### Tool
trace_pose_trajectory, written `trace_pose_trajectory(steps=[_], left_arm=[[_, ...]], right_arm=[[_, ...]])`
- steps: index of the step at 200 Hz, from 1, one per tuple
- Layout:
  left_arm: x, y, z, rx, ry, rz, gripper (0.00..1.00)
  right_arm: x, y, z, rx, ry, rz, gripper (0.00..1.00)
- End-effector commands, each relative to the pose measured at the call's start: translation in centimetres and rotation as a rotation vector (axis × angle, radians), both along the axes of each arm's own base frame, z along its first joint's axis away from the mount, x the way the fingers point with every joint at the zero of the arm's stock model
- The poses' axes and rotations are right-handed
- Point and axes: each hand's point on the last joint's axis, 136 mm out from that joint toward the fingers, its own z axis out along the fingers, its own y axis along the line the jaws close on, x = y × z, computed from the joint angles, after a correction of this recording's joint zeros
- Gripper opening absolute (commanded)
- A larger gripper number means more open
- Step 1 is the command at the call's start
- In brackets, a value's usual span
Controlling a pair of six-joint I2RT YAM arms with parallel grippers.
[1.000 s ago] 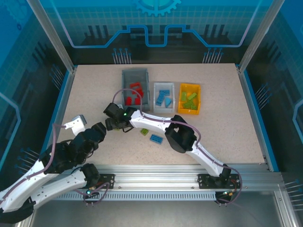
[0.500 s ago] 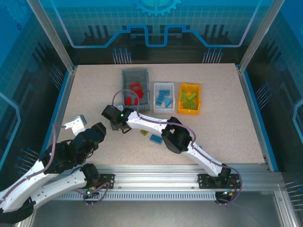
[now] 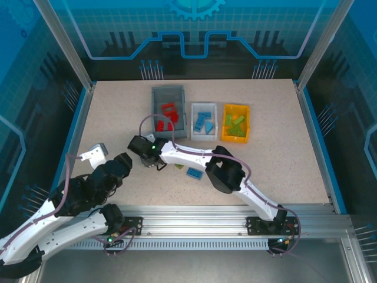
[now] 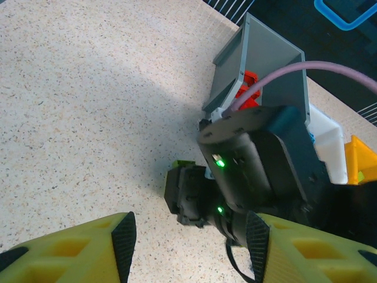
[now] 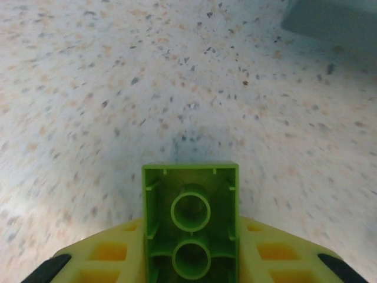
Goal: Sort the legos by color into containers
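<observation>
The robot's right gripper has to go up, carry the lime green lego past the white bin and let it go over the orange-yellow bin (image 3: pixel 235 139), because green legos are in there.
A lime green lego (image 5: pixel 190 200) is clamped between my right gripper's (image 5: pixel 190 253) yellow fingers, hollow underside toward the camera, just above the speckled table. From above, the right gripper (image 3: pixel 136 146) is stretched across to the left of centre, in front of the dark grey bin (image 3: pixel 169 94). That bin holds red legos (image 3: pixel 166 116). Blue legos fill the white bin (image 3: pixel 204 107) and green ones the orange-yellow bin (image 3: pixel 235 139). One green lego (image 3: pixel 178 166) and one blue lego (image 3: pixel 194 173) lie loose on the table. My left gripper (image 3: pixel 125 160) stands open and empty nearby, its fingers (image 4: pixel 123 239) facing the right gripper (image 4: pixel 188 197).
The three bins stand side by side at the back centre. The right arm's forearm (image 3: pixel 188 154) spans the middle of the table, close above the loose bricks. A blue rail (image 3: pixel 73 135) borders the table's left edge.
My right gripper has shifted a little right and toward the near side with the green lego held. The left arm has stayed put.
</observation>
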Motion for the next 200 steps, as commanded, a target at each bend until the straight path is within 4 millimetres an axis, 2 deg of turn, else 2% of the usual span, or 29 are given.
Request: trace_pose_trajectory(steps=[1,11,33,61,80,93,115,131,149,173,200], left_arm=[[0.8,-1.7,1.8,0.002,-0.041,-0.079,0.56],[1.3,-2.9,2.5,0.006,-0.050,-0.129,0.56],[2.7,-6.9,4.2,0.018,-0.057,-0.265,0.57],[5.0,-14.2,5.3,-0.013,-0.053,-0.479,0.57],[6.4,-19.1,4.9,-0.051,-0.035,-0.602,0.57],[7.3,-22.1,3.8,-0.056,0.002,-0.667,0.57],[7.9,-26.5,2.4,-0.038,0.038,-0.769,0.57],[8.0,-29.1,1.2,-0.024,0.061,-0.828,0.56],[8.0,-30.9,-0.2,-0.007,0.091,-0.857,0.56],[8.1,-32.3,-1.0,0.012,0.106,-0.863,0.56],[7.3,-34.8,0.3,0.054,0.036,-0.923,0.57]], right_arm=[[-1.4,-0.1,10.0,0.126,-0.152,0.054,0.22],[-1.6,-1.7,11.8,0.156,-0.165,0.036,0.22],[-1.3,-6.9,13.6,0.167,-0.172,-0.042,0.22],[0.9,-15.9,14.4,0.175,-0.156,-0.209,0.22],[3.2,-22.4,14.2,0.156,-0.144,-0.329,0.23],[5.1,-26.7,13.4,0.114,-0.119,-0.408,0.23],[8.2,-32.1,12.0,0.080,-0.085,-0.509,0.23],[10.5,-34.7,11.0,0.073,-0.063,-0.559,0.23],[12.8,-36.4,9.7,0.086,-0.023,-0.588,0.24],[15.4,-37.1,8.0,0.106,0.044,-0.589,0.24],[17.5,-37.0,6.0,0.145,0.110,-0.585,0.26]])
